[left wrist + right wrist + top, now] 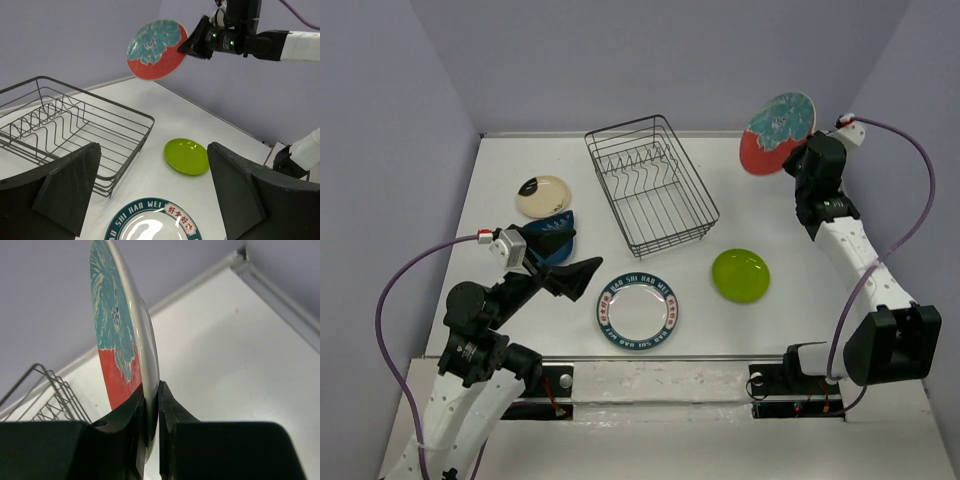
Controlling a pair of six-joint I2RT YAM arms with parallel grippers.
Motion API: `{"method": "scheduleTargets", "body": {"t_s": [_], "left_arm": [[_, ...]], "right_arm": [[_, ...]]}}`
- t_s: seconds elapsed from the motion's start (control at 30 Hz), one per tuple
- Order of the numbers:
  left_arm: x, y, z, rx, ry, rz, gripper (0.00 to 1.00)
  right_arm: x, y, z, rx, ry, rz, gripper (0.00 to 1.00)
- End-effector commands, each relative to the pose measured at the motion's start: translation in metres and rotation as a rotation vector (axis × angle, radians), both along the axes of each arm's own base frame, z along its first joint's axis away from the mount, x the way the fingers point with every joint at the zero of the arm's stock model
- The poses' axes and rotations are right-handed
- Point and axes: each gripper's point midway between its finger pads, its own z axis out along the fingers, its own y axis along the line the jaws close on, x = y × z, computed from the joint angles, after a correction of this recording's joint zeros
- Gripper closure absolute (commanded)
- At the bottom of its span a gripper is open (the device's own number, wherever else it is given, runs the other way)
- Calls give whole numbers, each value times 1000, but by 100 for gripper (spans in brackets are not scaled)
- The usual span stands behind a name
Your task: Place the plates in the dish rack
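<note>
Next, my right gripper swings over, to the left in the top view, to the rack's empty end slot (pixel 662 157), lowers the upright plate in and releases it.
The black wire dish rack (pixel 626 126) stands at the back middle with nothing in it. My right gripper (pixel 798 150) is shut on the rim of the red-and-teal plate (pixel 775 132), holding it on edge in the air to the right of the rack; the wrist view shows the grip (pixel 151 405) on the plate (pixel 117 335). My left gripper (pixel 575 275) is open and empty above the table, left of the white lettered plate (pixel 639 310). The lime green plate (pixel 740 275), the cream plate (pixel 542 196) and the dark blue plate (pixel 552 238) lie flat; my left wrist partly covers the blue one.
Purple walls close in the back and both sides of the table. In the left wrist view the rack (pixel 100 98), green plate (pixel 186 156) and lettered plate (pixel 152 222) lie ahead, and the right arm (pixel 280 45) holds the patterned plate (pixel 155 50) high.
</note>
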Motion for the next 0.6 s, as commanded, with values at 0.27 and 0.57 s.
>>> {"method": "scheduleTargets", "body": {"t_s": [0.27, 0.57], "left_arm": [[-8, 3, 25, -36, -73, 6, 1], [-5, 4, 23, -28, -64, 18, 1]], "right_arm": [[26, 117, 200, -457, -336, -52, 93], [85, 200, 195, -541, -327, 61, 93]]}}
